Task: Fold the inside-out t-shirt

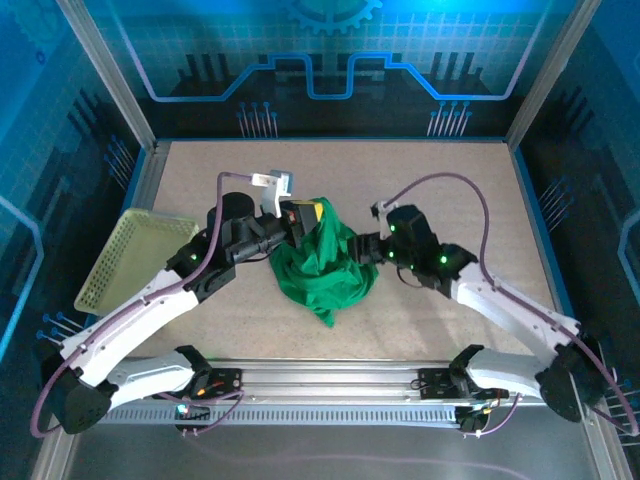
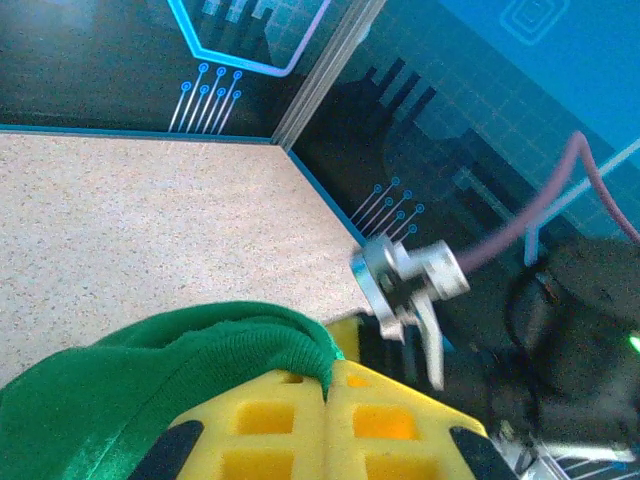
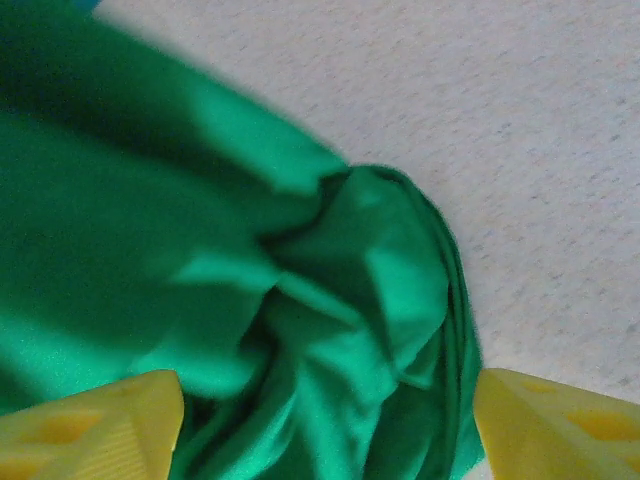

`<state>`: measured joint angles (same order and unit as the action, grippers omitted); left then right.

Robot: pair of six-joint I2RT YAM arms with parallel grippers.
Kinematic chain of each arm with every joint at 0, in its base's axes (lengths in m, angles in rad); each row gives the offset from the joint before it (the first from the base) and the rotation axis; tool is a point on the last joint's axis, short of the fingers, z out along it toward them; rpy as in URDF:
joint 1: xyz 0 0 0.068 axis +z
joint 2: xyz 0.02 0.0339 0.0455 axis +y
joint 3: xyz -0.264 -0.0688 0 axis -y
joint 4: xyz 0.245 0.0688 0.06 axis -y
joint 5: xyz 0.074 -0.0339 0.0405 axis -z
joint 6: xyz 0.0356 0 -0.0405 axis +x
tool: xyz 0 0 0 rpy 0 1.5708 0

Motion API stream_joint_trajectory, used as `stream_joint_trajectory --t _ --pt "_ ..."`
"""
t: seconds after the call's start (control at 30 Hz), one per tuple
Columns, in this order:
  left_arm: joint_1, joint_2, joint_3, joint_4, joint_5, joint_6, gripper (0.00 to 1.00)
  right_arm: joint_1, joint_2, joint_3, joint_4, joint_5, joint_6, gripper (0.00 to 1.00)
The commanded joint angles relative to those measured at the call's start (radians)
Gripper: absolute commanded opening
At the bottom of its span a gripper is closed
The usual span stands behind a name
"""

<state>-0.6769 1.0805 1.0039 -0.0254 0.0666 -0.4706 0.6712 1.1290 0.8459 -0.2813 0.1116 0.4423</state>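
Observation:
I should pull my left gripper toward the basket and down, spread the crumpled t-shirt and release the peak on the tabletop between heap and basket [image 1: 256, 272] below it.
The inside-out t-shirt [image 1: 325, 265] is a bright-green crumpled heap in the middle of the table, drawn up to a peak on its far left side. My left gripper [image 1: 305, 215] holds that peak. In the left wrist view its yellow fingers [image 2: 260, 420] are pressed together with a ribbed edge of the t-shirt [image 2: 240, 345] pinched between them. My right gripper [image 1: 365, 247] is at the heap's right side. In the right wrist view its fingertips [image 3: 100, 425] stand wide apart on either side of bunched t-shirt [image 3: 330, 300] folds, open.
A pale yellow-green perforated basket [image 1: 135, 255] lies at the table's left edge beside the left arm. Bare speckled tabletop [image 1: 440, 180] lies behind and to the right of the cloth. The enclosure's frame and walls [image 1: 330, 70] ring the table. The right arm's dark body [image 2: 570, 340] sits close to the left gripper.

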Motion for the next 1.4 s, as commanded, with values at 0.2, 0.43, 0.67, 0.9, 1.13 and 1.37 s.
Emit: stream_joint_trajectory --t 0.2,0.43,0.67,0.9,1.13,1.37 --pt "0.003 0.016 0.065 -0.013 -0.041 -0.013 0.0 0.178 0.062 -0.113 0.168 0.088 0.077 0.82" --pt "0.031 -0.038 0.092 -0.065 -0.068 -0.006 0.0 0.129 0.231 -0.053 0.152 0.111 0.116 0.37" --pt "0.158 -0.113 0.124 -0.186 -0.152 -0.02 0.0 0.051 0.022 -0.015 -0.045 0.271 0.013 0.0" --pt "0.264 -0.2 0.071 -0.223 -0.214 -0.099 0.0 -0.136 -0.27 0.079 -0.177 0.081 -0.105 0.0" --pt "0.283 -0.12 -0.003 -0.277 -0.213 -0.152 0.0 -0.177 -0.279 0.144 -0.243 -0.134 -0.135 0.0" --pt "0.301 0.133 -0.025 -0.333 -0.12 -0.104 0.05 -0.188 -0.039 0.039 -0.164 -0.121 -0.071 0.0"
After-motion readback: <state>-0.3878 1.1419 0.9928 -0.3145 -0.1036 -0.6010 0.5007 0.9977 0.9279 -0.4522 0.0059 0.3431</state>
